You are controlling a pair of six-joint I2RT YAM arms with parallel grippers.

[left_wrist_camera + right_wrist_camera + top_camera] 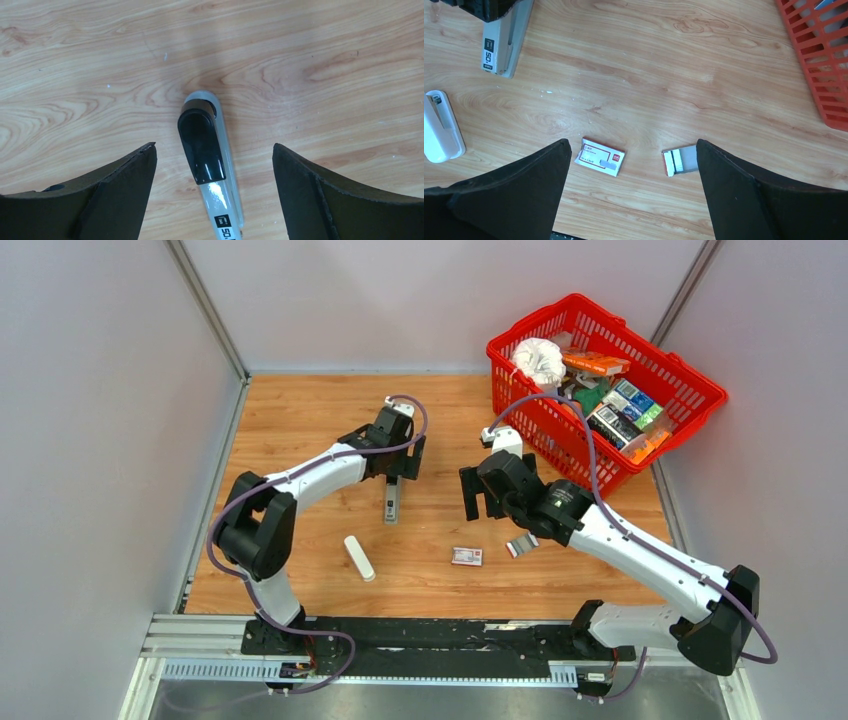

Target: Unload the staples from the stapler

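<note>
The stapler's black cap (201, 144) lies below, between my open fingertips, so I will next move my left gripper down onto the cap and close on its sides.
The grey stapler (392, 508) with a black cap lies flat on the wooden table. In the left wrist view the stapler (207, 160) lies between my open fingers, untouched. My left gripper (398, 478) is open just above its far end, and its fingertips straddle it in the wrist view (214, 147). My right gripper (482, 508) is open and empty above the table (632, 142). A small grey tray (680, 160) holds pale silver strips that look like staples. No staples show in the stapler itself.
A red-and-white flat box (600, 156) lies beside the grey tray (521, 545). A white oblong piece (359, 558) lies near the front left. A red basket (545, 430) full of packets stands at the back right.
</note>
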